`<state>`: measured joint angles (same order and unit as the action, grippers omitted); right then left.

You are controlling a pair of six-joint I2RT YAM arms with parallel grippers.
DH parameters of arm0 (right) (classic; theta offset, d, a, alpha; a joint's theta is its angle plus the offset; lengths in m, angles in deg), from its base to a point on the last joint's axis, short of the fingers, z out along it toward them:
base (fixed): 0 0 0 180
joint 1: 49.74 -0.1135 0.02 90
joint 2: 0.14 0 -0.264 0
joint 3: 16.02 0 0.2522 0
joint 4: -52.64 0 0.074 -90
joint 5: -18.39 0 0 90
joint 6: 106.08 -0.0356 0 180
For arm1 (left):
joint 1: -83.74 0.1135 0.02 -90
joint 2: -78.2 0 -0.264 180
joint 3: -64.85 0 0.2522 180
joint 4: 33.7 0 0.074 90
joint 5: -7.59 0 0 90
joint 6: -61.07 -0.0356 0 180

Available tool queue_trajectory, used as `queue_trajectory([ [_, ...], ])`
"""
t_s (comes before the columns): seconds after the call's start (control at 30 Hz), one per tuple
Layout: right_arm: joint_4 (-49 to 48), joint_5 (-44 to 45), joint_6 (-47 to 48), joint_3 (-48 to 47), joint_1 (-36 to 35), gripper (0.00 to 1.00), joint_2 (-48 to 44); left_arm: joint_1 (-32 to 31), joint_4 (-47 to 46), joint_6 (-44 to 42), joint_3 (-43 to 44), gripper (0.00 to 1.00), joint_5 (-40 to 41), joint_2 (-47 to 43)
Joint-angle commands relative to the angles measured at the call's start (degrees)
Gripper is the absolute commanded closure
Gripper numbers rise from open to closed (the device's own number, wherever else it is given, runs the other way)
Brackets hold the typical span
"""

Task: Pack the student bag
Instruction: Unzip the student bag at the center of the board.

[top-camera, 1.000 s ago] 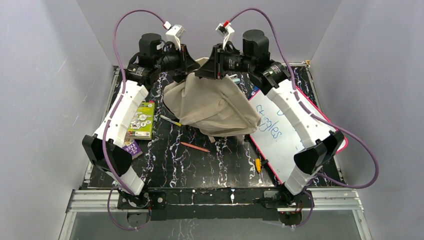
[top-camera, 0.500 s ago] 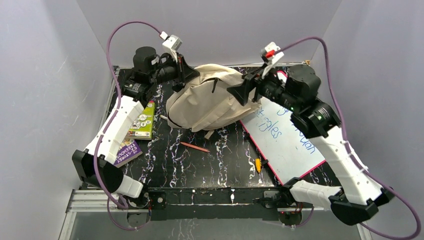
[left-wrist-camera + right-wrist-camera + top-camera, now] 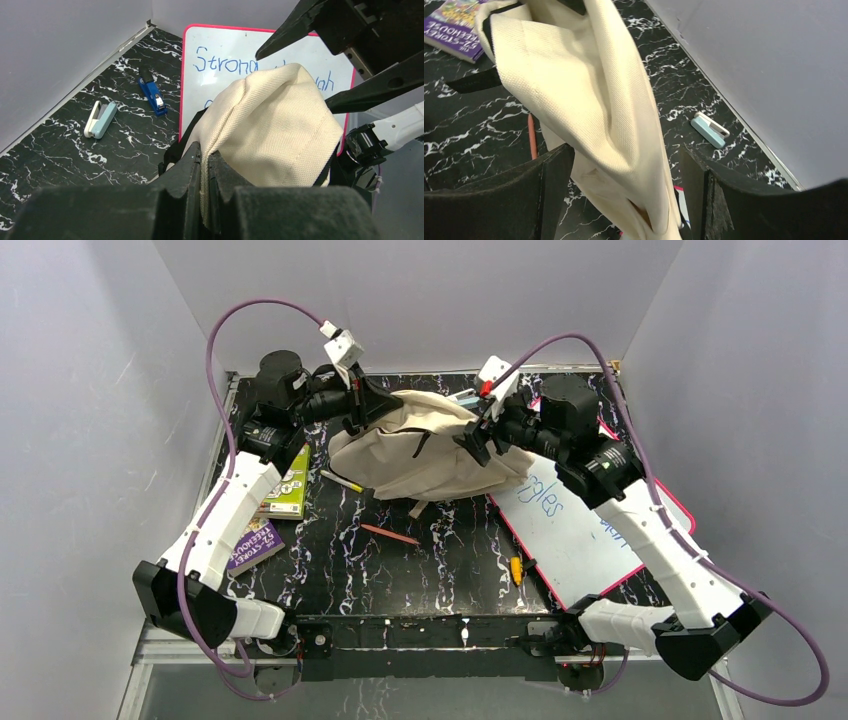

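I will gently move my right gripper to the left in the top view next and close on the bag's fold, because it lies that way, between the open fingers.
The student bag [image 3: 420, 445] is a cream fabric backpack with black straps, slumped at the back middle of the table. My left gripper [image 3: 372, 412] is shut on a fold of the bag's cream fabric [image 3: 280, 135] at its left end and holds that end up. In the left wrist view the cloth is pinched between the two black fingers [image 3: 190, 165]. My right gripper [image 3: 472, 432] is at the bag's right end. It stands open, with a hanging fold of the bag [image 3: 589, 100] loose between its fingers [image 3: 551, 185], which do not press on it.
A pink-framed whiteboard [image 3: 580, 530] lies at the right under the bag's edge. A green book [image 3: 283, 480] and a purple book [image 3: 255, 540] lie at the left. A pen [image 3: 342, 481], a red pencil [image 3: 390, 534] and a small yellow item [image 3: 516, 568] lie on the marble top. A blue stapler [image 3: 152, 92] and a pale blue and white stapler [image 3: 100, 119] sit near the back wall.
My right gripper let go of the bag and opened wide, swung out to the right, then came back to the bag's right end. The bag sank lower. The left gripper kept its hold.
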<state>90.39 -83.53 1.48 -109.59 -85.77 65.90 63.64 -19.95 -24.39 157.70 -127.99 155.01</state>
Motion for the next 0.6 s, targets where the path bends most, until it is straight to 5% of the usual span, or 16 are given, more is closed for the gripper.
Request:
queue_trajectory([
  [0.0, -0.92, -8.09, 5.14, -3.91, -0.05, 0.16, 0.89, 0.01, -5.94, -1.28, 0.20, 1.00, -4.05, -2.47],
  [0.2, -0.82, -11.83, 5.10, -4.39, -0.05, 0.30, 2.97, 0.05, -7.12, -0.79, -0.15, 1.00, -3.82, -2.55],
  [0.3, -1.93, -12.96, 3.98, -4.25, -0.01, 0.49, 3.89, 0.06, -7.74, 0.40, -0.48, 1.00, -2.37, -2.67],
  [0.4, -3.83, -12.29, 1.90, -4.03, -0.05, 0.85, 4.49, 0.06, -8.15, 1.96, -0.94, 1.00, 1.70, -3.43],
  [0.47, -6.48, -9.91, -0.30, -3.64, -0.01, 1.00, 4.83, 0.06, -7.70, 3.03, -0.35, 0.88, 6.10, -3.89],
  [0.57, -9.62, -6.86, -3.36, -3.54, -0.04, 1.00, 5.62, 0.06, -4.70, 3.72, 2.64, 0.70, 13.14, -4.04],
])
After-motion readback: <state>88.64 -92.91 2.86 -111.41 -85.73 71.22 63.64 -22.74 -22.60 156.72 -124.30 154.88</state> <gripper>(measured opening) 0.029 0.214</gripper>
